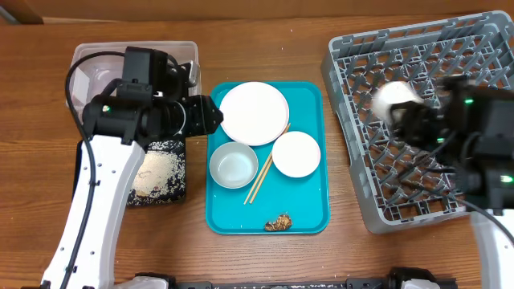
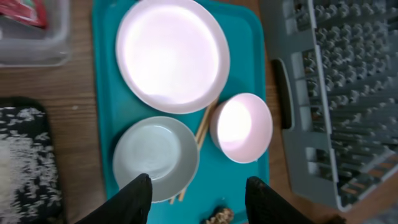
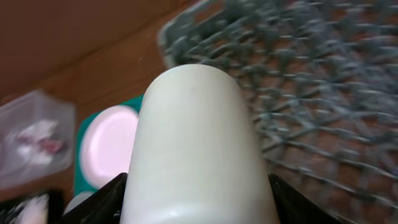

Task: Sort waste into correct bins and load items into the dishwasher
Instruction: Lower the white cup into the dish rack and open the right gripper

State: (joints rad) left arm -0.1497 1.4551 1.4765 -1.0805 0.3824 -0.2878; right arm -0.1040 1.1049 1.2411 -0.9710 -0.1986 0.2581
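Observation:
I will carry the cup [image 3: 196, 137] down to the side of the rack away from the tray. That side of the rack is below my right gripper and to its right in the overhead view.
On the teal tray [image 1: 309, 210] lie the round white plate [image 1: 254, 112], two white bowls [image 1: 233, 164] [image 1: 295, 154], the chopsticks [image 1: 265, 170] and a brown food lump [image 1: 278, 222]. My left gripper [image 1: 215, 117] hovers at the plate's left edge. In the left wrist view it [image 2: 199, 186] is open and empty above the near bowl [image 2: 155, 155] and the lump [image 2: 219, 216]. My right gripper [image 3: 196, 196] is shut on the white cup [image 3: 196, 137], held on its side over the dishwasher rack [image 1: 450, 56]. Rice covers the black tray [image 1: 161, 172].
The clear tub [image 1: 181, 52] stands at the back left, partly under my left arm; it holds a red packet [image 2: 25, 9] and a crumpled napkin [image 3: 34, 134]. Bare wooden table lies between the teal tray and the rack.

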